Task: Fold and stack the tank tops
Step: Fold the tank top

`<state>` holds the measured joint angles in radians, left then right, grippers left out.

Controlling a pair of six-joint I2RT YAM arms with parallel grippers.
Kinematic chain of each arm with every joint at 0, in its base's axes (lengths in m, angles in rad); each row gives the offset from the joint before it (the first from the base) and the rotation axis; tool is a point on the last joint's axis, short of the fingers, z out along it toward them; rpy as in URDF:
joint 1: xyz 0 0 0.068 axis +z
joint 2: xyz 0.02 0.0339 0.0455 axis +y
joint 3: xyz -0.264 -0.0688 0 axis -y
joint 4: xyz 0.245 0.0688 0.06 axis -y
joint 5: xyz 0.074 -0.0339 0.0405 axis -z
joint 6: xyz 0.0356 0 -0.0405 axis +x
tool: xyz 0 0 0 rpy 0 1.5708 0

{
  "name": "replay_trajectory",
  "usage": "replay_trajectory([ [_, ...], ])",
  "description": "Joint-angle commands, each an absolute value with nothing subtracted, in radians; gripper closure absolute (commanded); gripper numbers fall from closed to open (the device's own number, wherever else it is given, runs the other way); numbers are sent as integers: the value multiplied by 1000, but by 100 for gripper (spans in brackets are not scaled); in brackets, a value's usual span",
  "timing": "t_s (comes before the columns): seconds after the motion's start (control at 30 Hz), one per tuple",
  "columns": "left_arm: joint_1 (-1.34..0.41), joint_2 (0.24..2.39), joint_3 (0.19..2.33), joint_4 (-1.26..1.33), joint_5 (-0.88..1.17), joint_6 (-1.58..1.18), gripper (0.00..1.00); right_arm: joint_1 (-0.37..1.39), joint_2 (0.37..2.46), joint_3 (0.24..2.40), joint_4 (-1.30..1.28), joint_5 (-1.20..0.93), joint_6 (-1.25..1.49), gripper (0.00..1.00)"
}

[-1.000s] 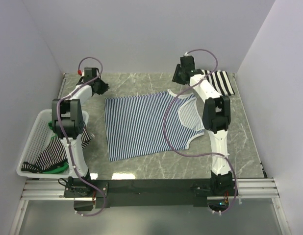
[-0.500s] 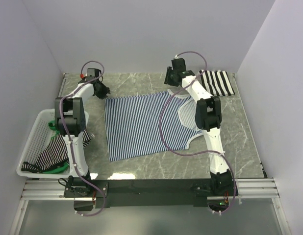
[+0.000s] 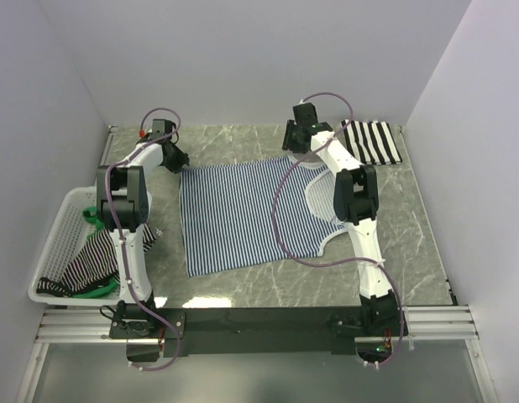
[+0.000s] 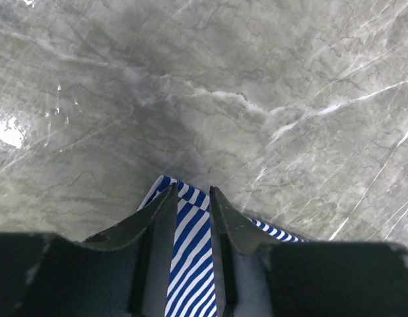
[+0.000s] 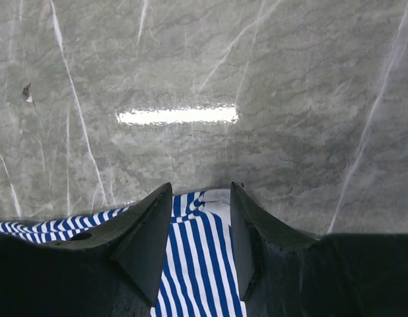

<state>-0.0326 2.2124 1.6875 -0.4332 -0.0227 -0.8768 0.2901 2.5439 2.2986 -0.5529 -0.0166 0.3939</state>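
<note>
I should keep my right gripper over the tank top's white-trimmed underarm corner next, lower it slightly and close on that corner, because it is already between my open fingers.
A thin navy-and-white striped tank top [image 3: 243,214] lies flat in the middle of the table, with its white-trimmed neck and arm openings to the right. My left gripper [image 3: 177,161] is at its far left corner. In the left wrist view the jaws [image 4: 193,191] stand slightly apart over that corner's cloth [image 4: 191,244]. My right gripper [image 3: 290,151] is at the far white-trimmed underarm corner. Its jaws [image 5: 201,188] stand apart on either side of the underarm corner [image 5: 197,257]. A folded broad black-and-white striped tank top [image 3: 375,141] lies at the far right corner.
A white mesh basket [image 3: 62,231] stands at the left table edge, holding more striped garments [image 3: 87,264] and something green. Grey walls close in the table on the left, back and right. The arms' base rail runs along the near edge.
Both arms have swung inward and lowered onto the far edge of the spread tank top: the left gripper onto its far left corner, the right gripper leftward from near the folded top onto the far underarm corner.
</note>
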Motion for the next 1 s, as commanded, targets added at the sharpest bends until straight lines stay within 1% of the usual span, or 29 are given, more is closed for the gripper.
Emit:
replay_trajectory([
  [0.0, -37, 2226, 1727, -440, -37, -857, 68, 288, 2568, 2352, -571, -2, 377, 53],
  [0.17, -38, 2236, 1735, -448, -44, -862, 70, 290, 2568, 2361, -584, -2, 383, 52],
  [0.27, -40, 2238, 1735, -453, -51, -864, 73, 296, 2572, 2365, -597, -2, 382, 54],
  [0.43, -49, 2247, 1749, -463, -55, -851, 77, 301, 2572, 2367, -606, -2, 377, 55],
  [0.67, -67, 2275, 1790, -476, -55, -845, 78, 302, 2583, 2399, -635, 41, 361, 53],
  [0.83, -78, 2293, 1828, -485, -52, -844, 79, 302, 2583, 2402, -643, 54, 353, 55],
  [0.97, -83, 2306, 1841, -491, -57, -842, 79, 301, 2574, 2396, -652, 103, 342, 53],
])
